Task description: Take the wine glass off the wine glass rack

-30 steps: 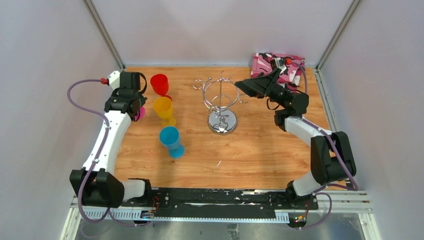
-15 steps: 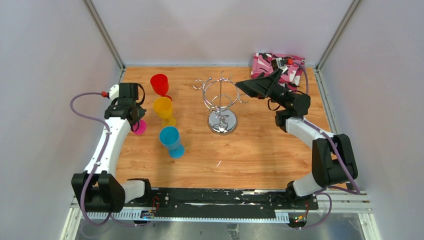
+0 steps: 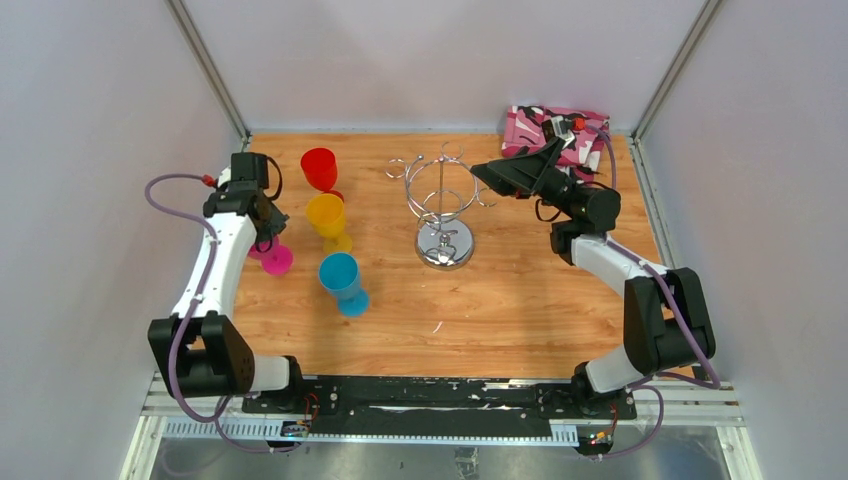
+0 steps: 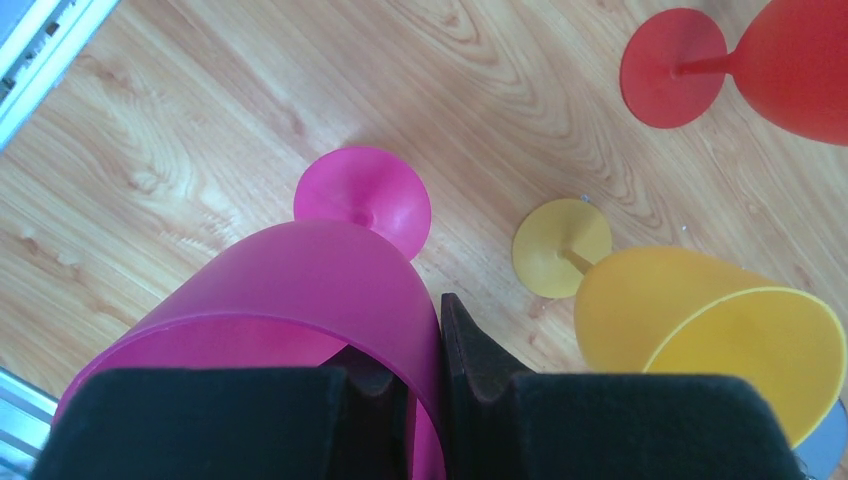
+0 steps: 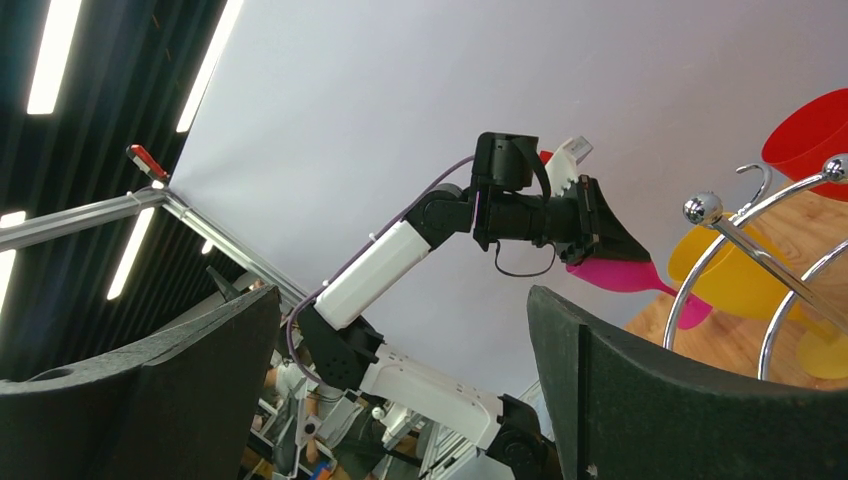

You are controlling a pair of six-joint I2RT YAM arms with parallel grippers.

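The left gripper should next lower the pink wine glass to stand on the bare wood and release the glass's rim, as the wood is below the down-pointing foot (image 3: 278,264) (image 4: 365,178) of the glass.
The pink wine glass (image 3: 276,259) is in my left gripper (image 3: 262,224), away from the wine glass rack (image 3: 443,198) and low over the left side of the table. In the left wrist view my left gripper (image 4: 425,362) is shut on the rim of the pink wine glass (image 4: 330,285), one finger inside the bowl and one outside, the foot pointing down at the wood. The chrome rack carries no glass. My right gripper (image 3: 482,173) hovers open beside the rack's top ring; in its own view the right gripper (image 5: 405,350) holds nothing, with the rack's wire arms (image 5: 745,240) at right.
Three plastic glasses stand between the left arm and the rack: red (image 3: 319,167), yellow (image 3: 327,216) and blue (image 3: 340,280). A pink patterned cloth (image 3: 560,128) lies at the back right corner. White walls close in the table on three sides.
My left arm has drawn back toward the near left with the pink glass, bringing it down close to the table. The right arm has barely moved.
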